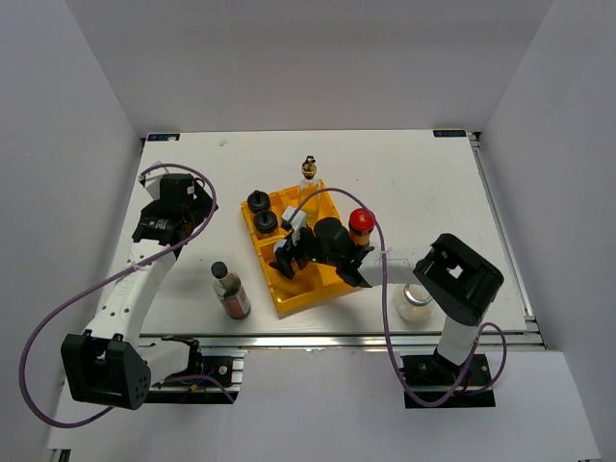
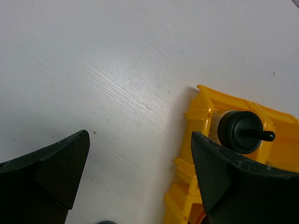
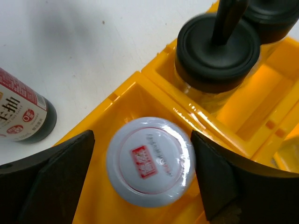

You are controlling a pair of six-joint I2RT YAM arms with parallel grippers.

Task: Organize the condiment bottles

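Note:
I will raise my right gripper clear of the straddled jar, tilt it, and cross left in the top view to the dark sauce bottle's neck.
My right gripper (image 3: 142, 140) is open and straddles a jar with a pale silvery lid (image 3: 149, 161) bearing a red stamp. That jar stands in a near compartment of the yellow tray (image 3: 117, 100), with a gap showing at the left finger. Two black-lidded jars (image 3: 217, 46) (image 3: 271, 16) fill the compartment beyond. From above, the right gripper (image 1: 289, 252) hides the silvery jar. A dark sauce bottle (image 1: 229, 289) stands left of the tray, a gold-topped clear bottle (image 1: 309, 178) at its far edge, and a red-lidded jar (image 1: 361, 223) at its right side. My left gripper (image 2: 140, 154) hangs open over bare table.
A white-lidded jar (image 1: 416, 301) stands on the table by the right arm's base. The tray's corner (image 2: 201, 116) and a black-lidded jar (image 2: 243, 132) lie just right of the left gripper. The table's near edge (image 1: 337, 337) runs close in front of the tray.

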